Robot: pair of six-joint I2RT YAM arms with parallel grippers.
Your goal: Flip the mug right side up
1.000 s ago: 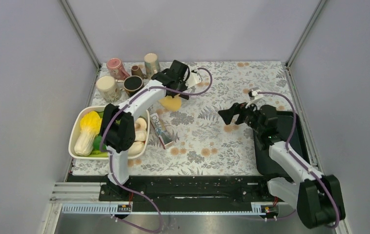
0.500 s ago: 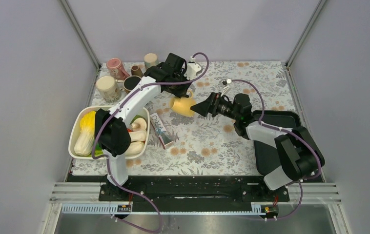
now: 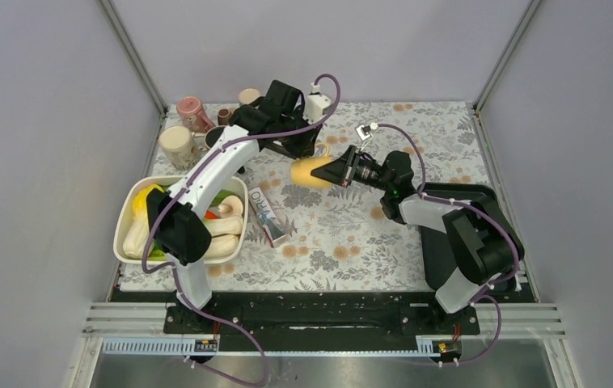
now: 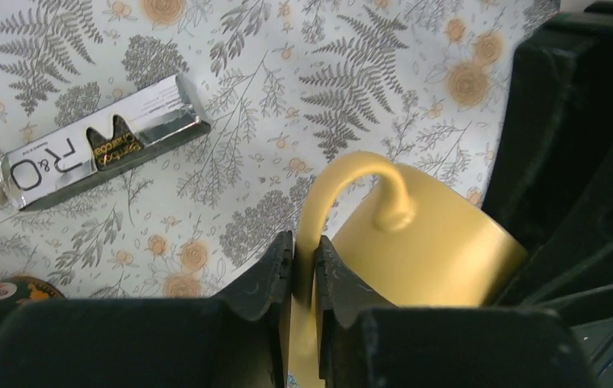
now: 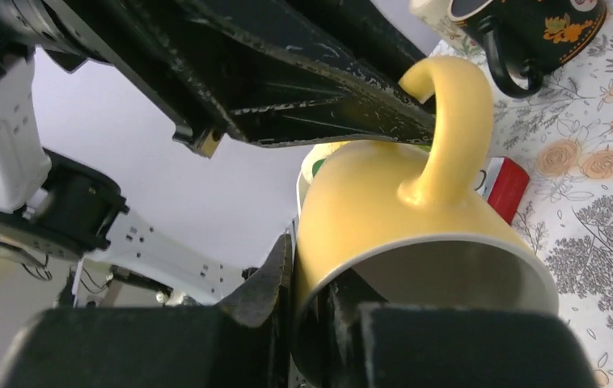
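My right gripper carries the mug across next, tips, lowers and releases it, as the black tray's far end (image 3: 479, 195) lies below, to the right in the top view.
The yellow mug (image 3: 310, 172) hangs on its side above the middle of the table, mouth toward the right arm and handle on top. My left gripper (image 3: 307, 152) reaches down from the back, and in the left wrist view its jaws (image 4: 303, 259) are shut on the mug's handle (image 4: 344, 182), one finger each side. My right gripper (image 3: 334, 171) comes in from the right. In the right wrist view it (image 5: 307, 275) pinches the mug's rim (image 5: 416, 242), one finger inside the mouth and one outside the wall.
A grey R&O box (image 3: 267, 217) lies on the floral cloth below the mug. A white bowl (image 3: 124, 212) of vegetables sits at the left. Several mugs (image 3: 178, 145) stand at the back left, among them a black one (image 5: 530, 24). A black tray (image 3: 481, 198) lies at the right.
The left arm carried the mug right and up. The right arm swung in from the tray side, reached the mug's mouth and shut on its rim.
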